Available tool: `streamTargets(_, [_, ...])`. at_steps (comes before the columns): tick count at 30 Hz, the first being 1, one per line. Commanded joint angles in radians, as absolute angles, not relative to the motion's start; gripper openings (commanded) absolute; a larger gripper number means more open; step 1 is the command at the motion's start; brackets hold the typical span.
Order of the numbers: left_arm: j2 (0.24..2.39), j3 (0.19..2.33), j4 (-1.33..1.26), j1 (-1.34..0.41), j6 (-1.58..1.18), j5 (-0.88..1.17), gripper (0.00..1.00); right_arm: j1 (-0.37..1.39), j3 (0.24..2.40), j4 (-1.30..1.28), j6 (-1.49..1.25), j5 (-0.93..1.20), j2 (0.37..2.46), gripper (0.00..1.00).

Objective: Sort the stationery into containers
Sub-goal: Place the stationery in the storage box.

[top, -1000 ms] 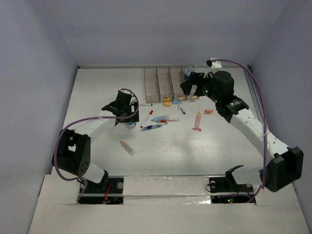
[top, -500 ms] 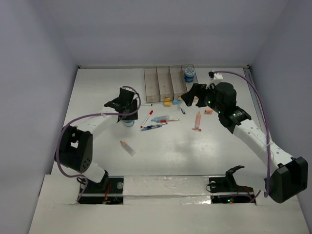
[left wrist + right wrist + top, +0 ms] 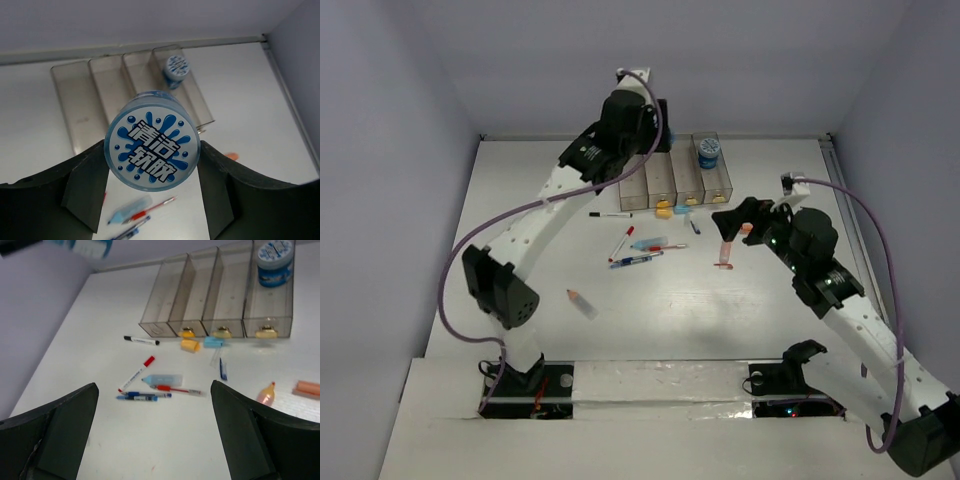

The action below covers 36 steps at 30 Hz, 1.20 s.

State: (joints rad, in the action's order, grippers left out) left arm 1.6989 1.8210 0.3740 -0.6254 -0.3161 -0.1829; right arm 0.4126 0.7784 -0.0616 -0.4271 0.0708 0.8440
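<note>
Next, my left gripper moves to its right in the top view, lowers and releases at the free near end of the second jar's bin, which lies below it.
My left gripper (image 3: pixel 152 152) is shut on a round blue-white jar (image 3: pixel 152 141) and holds it high above the row of four translucent bins (image 3: pixel 100 100). In the top view that gripper (image 3: pixel 655 118) hangs over the bins' (image 3: pixel 660 172) back end. A second jar stands in the rightmost bin, also seen in the right wrist view (image 3: pixel 274 257). My right gripper (image 3: pixel 735 222) is open and empty to the right of loose pens (image 3: pixel 145 396), a red-white marker (image 3: pixel 136 374) and a blue stubby stick (image 3: pixel 162 379).
A black-white marker (image 3: pixel 612 214), yellow erasers (image 3: pixel 663 210) and a short blue pen (image 3: pixel 695 226) lie in front of the bins. A pink stick (image 3: pixel 725 248) and an orange one (image 3: pixel 748 229) lie under my right gripper. Another stick (image 3: pixel 582 303) lies near left.
My left arm lifted the jar off the table's left middle and swung it up and back over the bins. My right arm drew back from the rightmost bin, leaving a jar there.
</note>
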Motion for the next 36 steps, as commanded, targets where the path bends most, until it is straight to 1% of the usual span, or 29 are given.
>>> streamTargets(1, [1.860,2.024,0.370,-0.653,-0.318,-0.144,0.03,0.411,0.704,-0.101,-0.445,-0.041,0.767,1.00])
streamTargets(2, [1.931,2.069,0.370,-0.667,-0.318,-0.134,0.03,0.411,0.689,-0.115,-0.454,-0.052,0.750,1.00])
streamTargets(4, [1.998,2.197,0.358,-0.676,-0.330,-0.101,0.03,0.411,0.654,-0.146,-0.459,-0.061,0.703,1.00])
streamTargets(6, [2.074,2.252,0.336,-0.687,-0.353,-0.074,0.05,0.411,0.637,-0.178,-0.477,-0.055,0.674,1.00])
streamTargets(9, [2.114,2.237,0.203,-0.706,-0.377,-0.065,0.06,0.411,0.597,-0.201,-0.506,-0.038,0.615,1.00])
streamTargets(11, [2.152,2.209,0.085,-0.706,-0.417,-0.023,0.07,0.411,0.572,-0.218,-0.520,-0.012,0.575,1.00])
streamTargets(13, [2.193,2.244,0.019,-0.706,-0.454,-0.005,0.07,0.411,0.558,-0.227,-0.525,-0.006,0.554,1.00])
streamTargets(17, [2.351,2.373,0.006,-0.715,-0.500,0.044,0.08,0.411,0.546,-0.258,-0.520,-0.006,0.515,1.00])
streamTargets(20, [2.416,2.430,0.006,-0.715,-0.520,0.043,0.08,0.411,0.549,-0.285,-0.511,-0.008,0.500,1.00])
streamTargets(25, [2.444,2.418,0.006,-0.715,-0.517,0.009,0.08,0.411,0.543,-0.307,-0.506,-0.006,0.468,1.00])
streamTargets(29, [2.447,2.407,0.011,-0.715,-0.502,-0.055,0.08,0.411,0.538,-0.308,-0.506,-0.006,0.468,1.00])
streamTargets(36, [2.470,2.407,0.041,-0.724,-0.488,-0.069,0.09,0.411,0.537,-0.295,-0.502,-0.008,0.482,1.00])
